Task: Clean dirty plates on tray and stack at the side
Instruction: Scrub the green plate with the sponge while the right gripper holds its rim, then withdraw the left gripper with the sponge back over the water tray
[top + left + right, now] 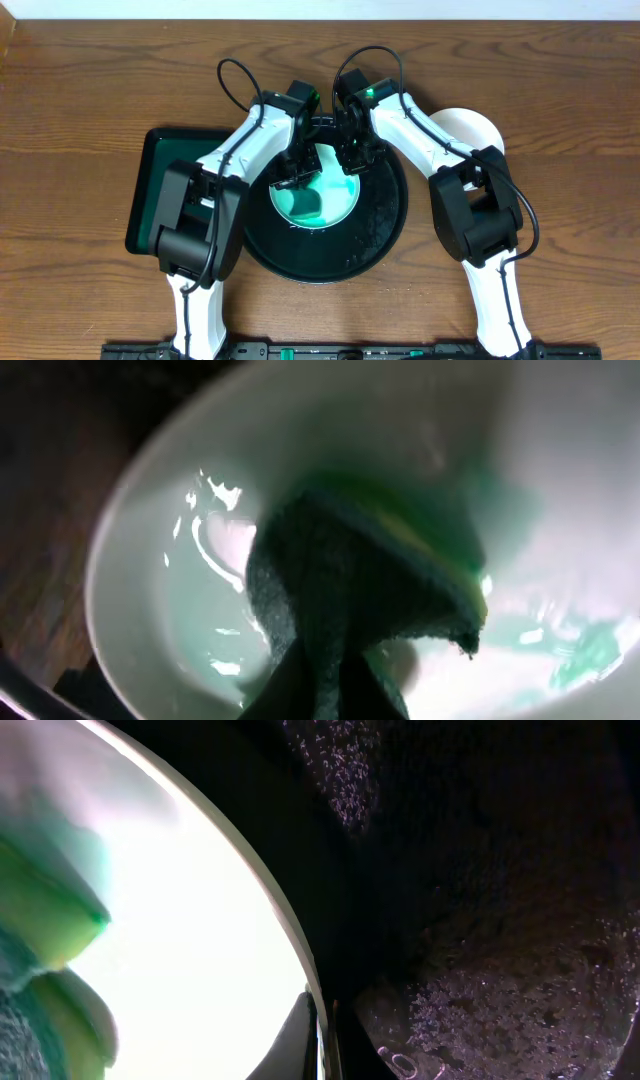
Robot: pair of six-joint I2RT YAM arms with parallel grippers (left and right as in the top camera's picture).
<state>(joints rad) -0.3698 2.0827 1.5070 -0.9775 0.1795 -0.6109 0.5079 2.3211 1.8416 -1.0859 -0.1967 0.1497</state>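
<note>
I need to lift my right gripper next, carry the dirty plate's rim over the clean white plate (475, 128), to its right in the overhead view, and lower to release.
One plate (335, 205) with a teal smear lies on the round black tray (385, 225). My left gripper (293, 180) is shut on a green sponge (350, 580) and presses it onto the plate's wet inside (170, 590). My right gripper (352, 160) is shut on the plate's right rim; in the right wrist view its fingers (320, 1040) pinch the rim of the plate (200, 940) above the wet tray (500, 920). The sponge's edge (40, 920) shows at the left of that view. A clean white plate (475, 128) lies on the table to the right, partly under my right arm.
A rectangular dark green tray (150, 190) sits left of the black tray, partly under my left arm. Water drops cover the black tray's right half. The wooden table (90, 90) extends on both sides.
</note>
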